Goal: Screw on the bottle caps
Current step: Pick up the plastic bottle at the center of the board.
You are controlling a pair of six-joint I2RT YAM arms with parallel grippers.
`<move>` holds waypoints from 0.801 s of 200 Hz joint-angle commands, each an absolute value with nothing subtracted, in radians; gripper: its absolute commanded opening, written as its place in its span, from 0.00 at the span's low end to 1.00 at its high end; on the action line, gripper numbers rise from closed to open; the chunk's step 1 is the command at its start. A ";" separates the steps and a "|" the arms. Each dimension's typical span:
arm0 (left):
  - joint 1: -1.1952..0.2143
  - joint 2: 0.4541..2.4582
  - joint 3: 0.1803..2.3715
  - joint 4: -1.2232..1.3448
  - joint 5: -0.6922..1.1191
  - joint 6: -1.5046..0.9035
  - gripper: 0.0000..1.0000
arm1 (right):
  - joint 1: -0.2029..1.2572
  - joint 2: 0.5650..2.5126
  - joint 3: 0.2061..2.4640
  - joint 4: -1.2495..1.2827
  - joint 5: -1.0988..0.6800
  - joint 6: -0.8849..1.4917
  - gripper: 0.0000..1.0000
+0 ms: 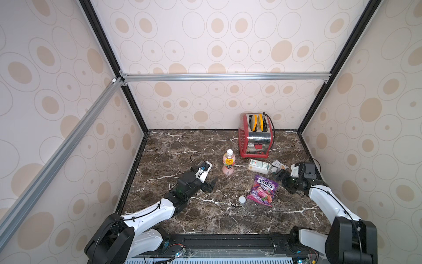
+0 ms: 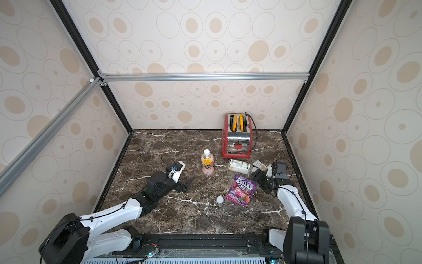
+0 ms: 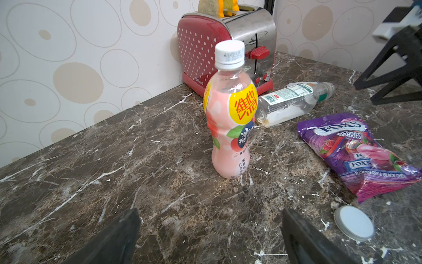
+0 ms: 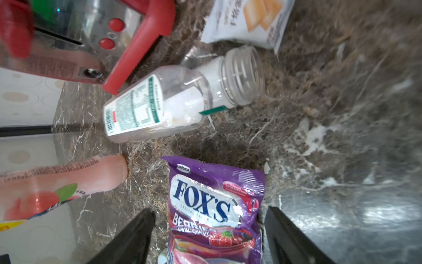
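Observation:
I should next lower my right gripper toward the clear bottle's threaded neck (image 1: 272, 169) (image 4: 244, 75), turning it until the open fingers are on both sides of the neck, then close it. This bottle is lying on its side with no cap on.
The pink bottle (image 1: 229, 163) (image 2: 207, 164) stands upright mid-table with a white cap (image 3: 229, 54) on its neck. The clear bottle (image 1: 260, 166) (image 4: 159, 105) lies on its side in front of the toaster, and its threaded neck (image 4: 244, 75) is bare. A loose white cap (image 1: 242, 199) (image 3: 354, 222) rests beside the candy bag. My left gripper (image 1: 211, 185) (image 3: 210, 228) is open and empty, a short way left of the pink bottle. My right gripper (image 1: 282, 179) (image 4: 210, 228) is open, just right of the clear bottle's neck, with the bag seen between its fingers.
A purple candy bag (image 1: 262, 189) (image 4: 214, 205) lies flat near the right arm. A red toaster (image 1: 255, 137) stands at the back wall. A cracker packet (image 1: 279, 164) (image 4: 246, 20) lies beside the clear bottle's neck. Walls enclose the table on three sides.

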State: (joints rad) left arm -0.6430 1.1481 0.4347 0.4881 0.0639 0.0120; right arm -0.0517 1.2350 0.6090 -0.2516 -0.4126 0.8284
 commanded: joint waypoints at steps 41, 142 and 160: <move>-0.650 1.155 0.488 0.475 0.085 0.014 0.99 | -0.055 1.381 0.576 0.144 -0.273 1.185 0.82; -0.650 1.200 0.505 0.476 0.097 0.019 0.99 | -0.052 1.603 0.635 0.302 -0.253 1.373 0.83; -0.650 1.203 0.505 0.474 0.095 0.020 0.99 | -0.052 1.625 0.657 0.288 -0.256 1.391 0.82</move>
